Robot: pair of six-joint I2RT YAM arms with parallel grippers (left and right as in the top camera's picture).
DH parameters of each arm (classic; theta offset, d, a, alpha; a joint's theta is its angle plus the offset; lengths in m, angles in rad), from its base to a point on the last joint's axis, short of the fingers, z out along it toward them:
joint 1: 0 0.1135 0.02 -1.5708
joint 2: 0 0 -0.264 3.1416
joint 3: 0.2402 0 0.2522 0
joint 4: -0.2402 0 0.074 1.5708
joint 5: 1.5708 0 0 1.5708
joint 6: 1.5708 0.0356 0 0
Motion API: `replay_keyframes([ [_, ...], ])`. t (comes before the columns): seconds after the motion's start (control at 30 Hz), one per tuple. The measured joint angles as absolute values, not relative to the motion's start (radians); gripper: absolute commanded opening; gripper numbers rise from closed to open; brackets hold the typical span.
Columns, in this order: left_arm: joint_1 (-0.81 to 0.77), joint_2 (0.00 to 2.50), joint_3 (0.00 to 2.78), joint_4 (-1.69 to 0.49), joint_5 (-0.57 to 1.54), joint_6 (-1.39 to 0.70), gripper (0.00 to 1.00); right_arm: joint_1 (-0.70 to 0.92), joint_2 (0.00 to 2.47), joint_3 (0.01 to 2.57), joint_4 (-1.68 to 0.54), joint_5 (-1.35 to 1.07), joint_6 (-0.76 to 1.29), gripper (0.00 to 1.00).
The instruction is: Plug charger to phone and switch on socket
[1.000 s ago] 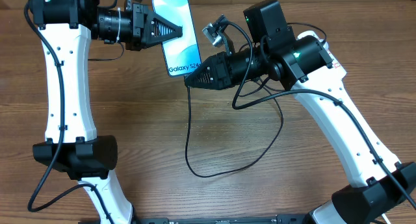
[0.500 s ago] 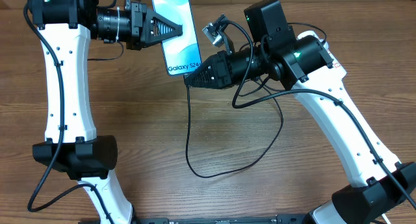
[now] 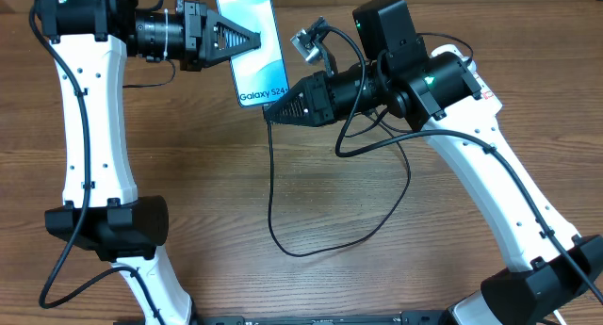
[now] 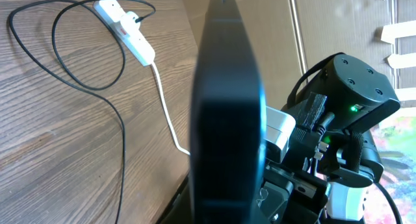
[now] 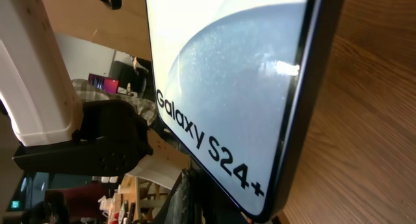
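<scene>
I will next bring the raised phone down with my left gripper onto the clear patch of bare wood table below it, screen up, and release it there.
The phone (image 3: 252, 50) is held off the table, its light-blue screen facing up, with my left gripper (image 3: 247, 40) shut across its upper half. In the left wrist view the phone (image 4: 227, 113) shows edge-on as a dark slab. My right gripper (image 3: 273, 115) is shut on the charger (image 3: 271, 188) at its plug tip, pressed against the phone's bottom edge by the dark text. The right wrist view is filled by the phone (image 5: 227, 74); the plug tip is hidden below it. The socket (image 4: 127, 33) lies far off on the table, with the charger (image 4: 121, 139) plugged into it.
The charger's black cable hangs from the right gripper, loops over the wood table (image 3: 207, 203) and runs back under the right arm (image 3: 471, 146). A thick white lead (image 4: 166, 113) leaves the socket. Cardboard boxes (image 4: 260, 29) stand behind the table.
The left gripper has carried the phone slightly up and to the left. The right gripper followed, staying at the phone's bottom edge, and its jaws stayed shut.
</scene>
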State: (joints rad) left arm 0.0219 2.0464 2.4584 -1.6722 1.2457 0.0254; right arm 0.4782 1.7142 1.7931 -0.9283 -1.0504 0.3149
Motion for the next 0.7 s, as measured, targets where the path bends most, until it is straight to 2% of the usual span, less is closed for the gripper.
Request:
replay_keyframes([
  [0.07,0.022,2.046,2.458,-1.672,1.246,0.025,0.04,0.479,1.714,1.793,-0.928,-1.047,0.315,0.08],
  [0.1,0.022,2.046,2.458,-1.672,1.246,0.025,0.04,0.479,1.714,1.793,-0.927,-1.046,0.315,0.18],
  [0.13,0.022,2.046,2.458,-1.672,1.245,0.026,0.04,0.479,1.714,1.793,-0.927,-1.046,0.316,0.37],
  [0.27,0.022,2.049,2.458,-1.669,1.216,0.035,0.04,0.483,1.713,1.793,-0.907,-1.065,0.328,0.72],
  [0.3,0.022,2.050,2.458,-1.668,1.203,0.036,0.04,0.484,1.713,1.793,-0.910,-1.066,0.327,0.77],
  [0.43,0.014,2.050,2.458,-1.666,1.190,0.035,0.04,0.482,1.714,1.794,-0.954,-0.997,0.322,0.86],
  [0.57,0.003,2.050,2.458,-1.617,1.095,0.000,0.04,0.479,1.714,1.794,-1.065,-0.848,0.320,1.00],
  [0.7,-0.001,2.050,2.457,-1.608,0.866,-0.044,0.04,0.479,1.714,1.794,-1.150,-0.686,0.321,1.00],
])
